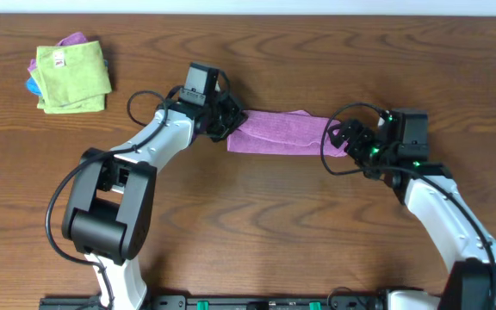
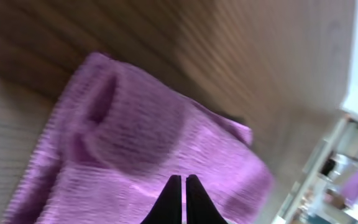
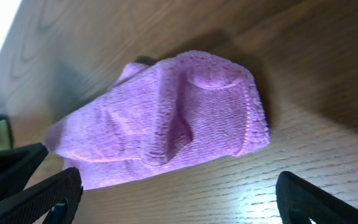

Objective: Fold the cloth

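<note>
I will lower my spread right gripper and move it to the left in the overhead view, onto the cloth's loose end (image 1: 341, 148) (image 3: 232, 118), because that end is below it and to that side.
The purple cloth (image 1: 282, 132) lies on the wooden table as a narrow folded strip between my two grippers. My left gripper (image 1: 228, 120) is at its left end. In the blurred left wrist view its fingers (image 2: 183, 177) are pressed together with cloth (image 2: 142, 137) in the thin gap and all around them. My right gripper (image 1: 344, 138) is at the strip's right end. In the right wrist view its fingers (image 3: 179, 180) are spread wide and empty, just short of the cloth's rounded end (image 3: 166, 124), not touching it.
A folded lime-green cloth (image 1: 74, 76) with a small white tag lies at the back left, on top of a blue cloth (image 1: 33, 86) and a bit of another purple one (image 1: 74, 39). Bare wood table (image 1: 274, 224) lies in front of the strip.
</note>
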You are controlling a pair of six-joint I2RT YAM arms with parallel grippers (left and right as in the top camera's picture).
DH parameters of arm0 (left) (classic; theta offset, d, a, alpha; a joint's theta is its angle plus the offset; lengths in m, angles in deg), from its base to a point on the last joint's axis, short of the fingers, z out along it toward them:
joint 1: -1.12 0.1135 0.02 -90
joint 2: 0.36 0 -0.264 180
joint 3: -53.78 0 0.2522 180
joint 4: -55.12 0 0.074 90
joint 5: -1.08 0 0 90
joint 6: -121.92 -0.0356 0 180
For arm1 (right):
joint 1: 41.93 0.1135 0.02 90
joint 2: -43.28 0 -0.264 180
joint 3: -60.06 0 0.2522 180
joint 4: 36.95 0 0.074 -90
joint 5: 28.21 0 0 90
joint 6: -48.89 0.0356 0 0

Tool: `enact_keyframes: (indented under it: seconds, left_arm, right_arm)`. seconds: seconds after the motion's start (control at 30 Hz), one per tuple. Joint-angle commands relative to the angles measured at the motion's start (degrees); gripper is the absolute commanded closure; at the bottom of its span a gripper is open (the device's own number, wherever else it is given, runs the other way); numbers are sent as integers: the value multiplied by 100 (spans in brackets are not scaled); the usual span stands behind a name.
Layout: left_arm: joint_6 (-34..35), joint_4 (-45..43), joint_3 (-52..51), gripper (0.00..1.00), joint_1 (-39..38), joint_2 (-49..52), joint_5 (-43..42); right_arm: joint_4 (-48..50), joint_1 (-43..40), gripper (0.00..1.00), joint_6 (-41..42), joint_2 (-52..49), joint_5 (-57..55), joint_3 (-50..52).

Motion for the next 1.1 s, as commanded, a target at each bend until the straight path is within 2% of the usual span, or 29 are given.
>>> enact_keyframes:
  seconds: [0.0, 0.3, 0.8, 1.07]
  left_arm:
    - [-400, 179, 72, 95, 15, 20, 651]
    - [-525, 297, 72, 94, -28, 118, 999]
    - [-382, 297, 72, 94, -201, 551, 970]
    - [-243, 295, 72, 94, -201, 872, 767]
  right_arm:
    - [-17, -70, 1, 31, -284, -125, -44]
    - [109, -70, 1, 33, -662, -149, -46]
    - [87, -68, 1, 35, -706, -273, -44]
    - [531, -17, 1, 116, -1266, -232, -44]
